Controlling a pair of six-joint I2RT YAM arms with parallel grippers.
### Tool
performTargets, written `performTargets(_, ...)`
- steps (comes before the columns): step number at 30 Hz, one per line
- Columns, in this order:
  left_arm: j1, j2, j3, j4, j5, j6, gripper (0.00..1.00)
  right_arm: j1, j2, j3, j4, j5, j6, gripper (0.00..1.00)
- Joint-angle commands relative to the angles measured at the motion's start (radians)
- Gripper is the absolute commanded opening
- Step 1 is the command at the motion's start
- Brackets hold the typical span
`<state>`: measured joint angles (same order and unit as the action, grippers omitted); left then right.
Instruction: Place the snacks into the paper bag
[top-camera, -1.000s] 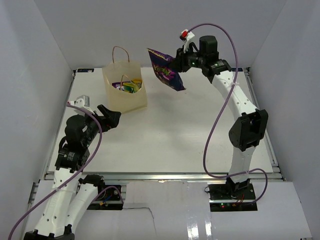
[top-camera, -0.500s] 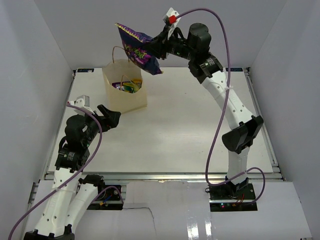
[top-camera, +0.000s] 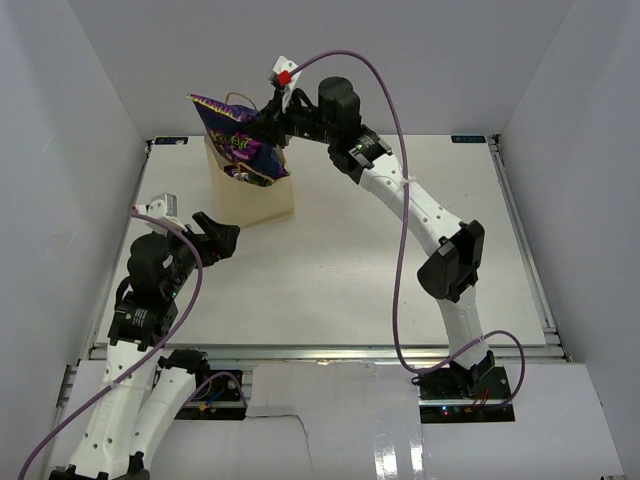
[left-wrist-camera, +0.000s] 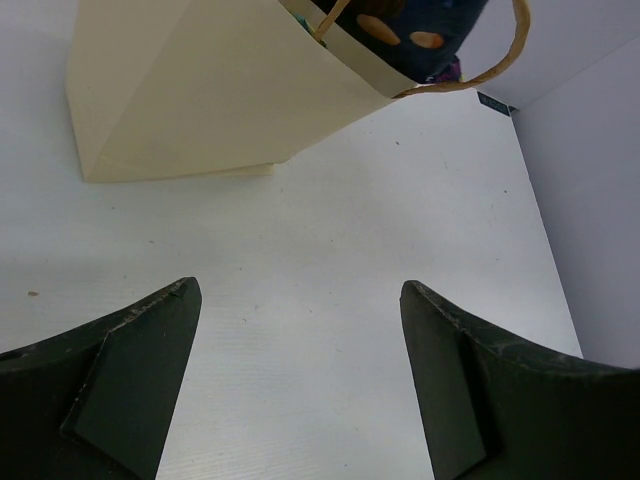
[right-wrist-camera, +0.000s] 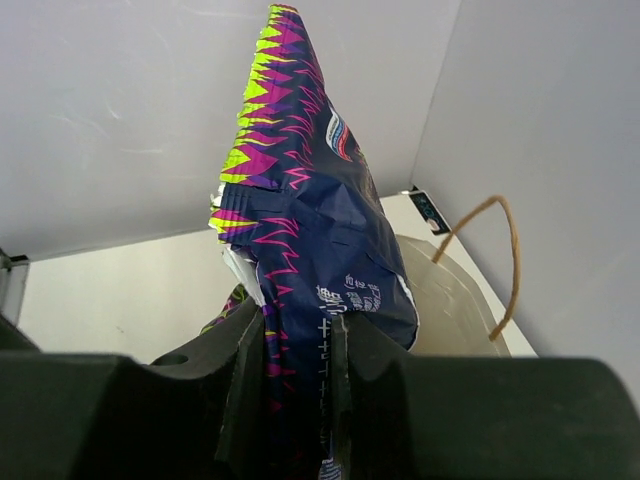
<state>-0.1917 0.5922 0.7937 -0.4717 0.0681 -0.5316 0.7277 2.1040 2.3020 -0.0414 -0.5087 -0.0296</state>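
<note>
The robot's right gripper will next open its fingers over the paper bag's opening (right-wrist-camera: 436, 297) to let go of the snack bag, and the lower part of the snack bag is already inside the paper bag's rim.
The cream paper bag (top-camera: 262, 196) stands upright at the back left of the table. My right gripper (top-camera: 268, 122) is shut on the large dark blue-purple snack bag (top-camera: 234, 137) and holds it over the paper bag's open mouth. In the right wrist view the snack bag (right-wrist-camera: 310, 260) is pinched between my fingers, with the paper bag's rim and a brown handle (right-wrist-camera: 505, 255) to the right of it. The paper bag (left-wrist-camera: 210, 95) also shows in the left wrist view. My left gripper (top-camera: 222, 238) is open and empty, well above the table in front of the paper bag. Other snacks show inside the paper bag.
White walls close in the table on three sides. The back wall stands just behind the paper bag. The right arm stretches across the back of the table from its base at the front right.
My right gripper has carried the blue-purple snack bag leftward, from right of the paper bag to directly over its mouth. The left arm has not moved.
</note>
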Motion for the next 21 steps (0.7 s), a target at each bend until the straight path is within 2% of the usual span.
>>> performTargets(1, 0.0, -0.015, 0.03, -0.022, -0.014, 0.012, 0.91, -0.013, -0.022, 0.096, 0.258, 0.073, -0.053, 0.08)
performTargets(11, 0.0, 0.001, 0.042, -0.022, -0.013, 0.013, 0.91, 0.027, 0.025, 0.056, 0.304, 0.091, -0.07, 0.09)
performTargets(14, 0.0, 0.001, 0.044, -0.021, -0.013, 0.013, 0.91, 0.033, 0.028, 0.036, 0.311, 0.108, -0.069, 0.2)
performTargets(15, 0.0, 0.001, 0.042, -0.021, -0.013, 0.013, 0.91, 0.033, 0.027, 0.03, 0.31, 0.11, -0.066, 0.28)
performTargets(17, 0.0, 0.0, 0.041, -0.021, -0.014, 0.012, 0.91, 0.033, 0.021, 0.022, 0.307, 0.113, -0.064, 0.38)
performTargets(18, 0.0, -0.005, 0.039, -0.021, -0.014, 0.012, 0.91, 0.035, 0.013, 0.011, 0.302, 0.114, -0.069, 0.46)
performTargets(20, 0.0, -0.006, 0.038, -0.021, -0.016, 0.013, 0.91, 0.032, 0.001, 0.001, 0.299, 0.114, -0.078, 0.55)
performTargets(21, 0.0, -0.006, 0.038, -0.021, -0.016, 0.012, 0.91, 0.03, -0.005, -0.012, 0.298, 0.118, -0.085, 0.64)
